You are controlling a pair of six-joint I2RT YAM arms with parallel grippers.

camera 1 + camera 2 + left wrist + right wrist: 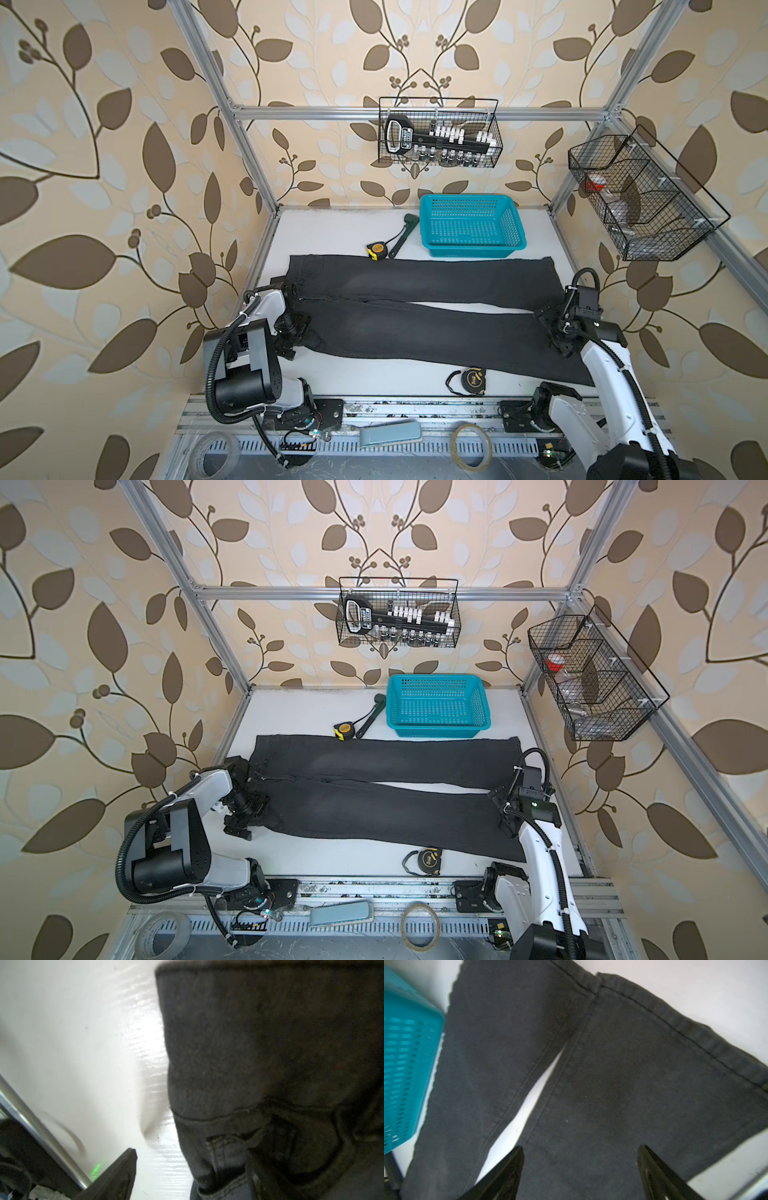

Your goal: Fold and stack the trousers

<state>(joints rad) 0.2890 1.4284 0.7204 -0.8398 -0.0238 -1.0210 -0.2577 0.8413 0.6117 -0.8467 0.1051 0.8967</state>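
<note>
My right gripper should move back and down onto the near side edge of the trousers' near leg (558,378) (724,1154), as its open fingers hang over flat cloth inside it.
The charcoal-black trousers (415,282) (374,808) lie flat across the white table in both top views, waistband at the left and both legs running right in a narrow V. My left gripper (296,330) (245,812) sits at the near end of the waistband. In the left wrist view both fingers (122,1174) show, with bare table between one and the bunched waistband (228,1147). The trousers lie behind the other finger. My right gripper (555,328) (581,1147) hangs open just above the near leg close to its hem, holding nothing.
A turquoise basket (473,249) (404,1053) stands behind the far leg. A yellow tape measure (377,250) and a dark tool (401,237) lie beside it. A black tape measure (467,380) lies at the front edge. Wire baskets (440,133) (640,199) hang on the walls.
</note>
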